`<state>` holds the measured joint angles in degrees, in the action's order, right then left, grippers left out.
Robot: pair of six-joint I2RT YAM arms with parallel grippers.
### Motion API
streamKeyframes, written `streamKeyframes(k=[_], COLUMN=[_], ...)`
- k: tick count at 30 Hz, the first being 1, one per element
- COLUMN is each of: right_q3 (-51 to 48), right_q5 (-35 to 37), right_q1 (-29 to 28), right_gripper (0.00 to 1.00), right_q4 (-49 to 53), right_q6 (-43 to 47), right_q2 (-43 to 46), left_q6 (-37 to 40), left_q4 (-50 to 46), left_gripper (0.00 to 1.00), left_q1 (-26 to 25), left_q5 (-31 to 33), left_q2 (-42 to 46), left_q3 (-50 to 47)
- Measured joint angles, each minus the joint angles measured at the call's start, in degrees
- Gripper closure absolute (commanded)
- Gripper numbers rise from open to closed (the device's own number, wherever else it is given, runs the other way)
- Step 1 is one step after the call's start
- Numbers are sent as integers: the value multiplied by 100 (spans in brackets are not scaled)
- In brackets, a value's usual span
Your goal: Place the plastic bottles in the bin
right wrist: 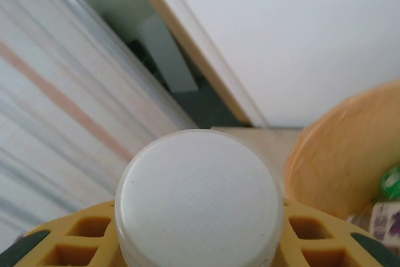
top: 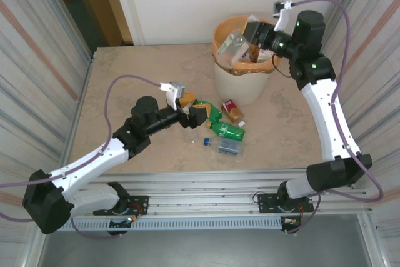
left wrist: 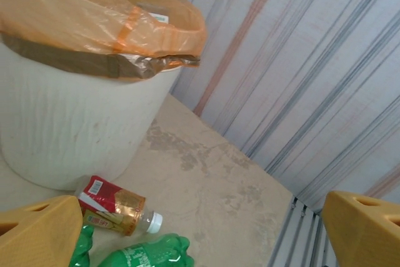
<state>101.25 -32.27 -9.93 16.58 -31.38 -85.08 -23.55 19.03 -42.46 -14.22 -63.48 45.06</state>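
The right gripper moves outward over the far side of the bin's opening (top: 234,25) (right wrist: 359,142) next and releases the clear plastic bottle, since that side lies outward of it.
My right gripper (top: 245,39) hangs over the bin (top: 240,82), a cream tub lined with an orange bag (left wrist: 94,17), and is shut on a clear plastic bottle (top: 232,47). That bottle's white cap (right wrist: 199,198) sits between the yellow fingers (right wrist: 312,239). My left gripper (top: 192,107) is open just left of the bottles on the table, its fingers (left wrist: 37,236) spread wide. A red-labelled bottle (left wrist: 115,207) with a white cap lies at the bin's foot. A green bottle (left wrist: 150,254) lies beside it, near the left finger. More bottles, green (top: 228,130) and clear (top: 229,147), lie close by.
A clear bottle (top: 190,134) with its blue cap (top: 205,141) on lies in front of the left gripper. Striped curtain walls (left wrist: 300,92) close in both sides. The table's near edge meets a metal rail (top: 206,182).
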Motion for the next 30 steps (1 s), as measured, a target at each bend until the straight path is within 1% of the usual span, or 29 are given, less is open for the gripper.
streamKeyframes(k=[7,16,20,25,30], right_q3=[837,1655,1801,1803,1812], right_q5=[433,1180,1486,1932,2164], right_q1=[358,472,452,348,188], right_gripper=[88,86,85,81,80], right_q4=[-240,-240,-223,-199,-203], right_q6=[-125,-120,-118,-96,-74], right_q2=[-962,-2109,-2420,-2656,-2872], left_q6=[-26,-116,-184,-245,-348], left_q4=[-87,-74,-74,-74,-72], left_gripper=[1,1,1,1,1], left_q1=[0,2,2,4,9], left_q5=[474,892,990,1051,1117], left_q2=[136,328,326,278,254], left_q3=[-297,-459,-459,-459,-498])
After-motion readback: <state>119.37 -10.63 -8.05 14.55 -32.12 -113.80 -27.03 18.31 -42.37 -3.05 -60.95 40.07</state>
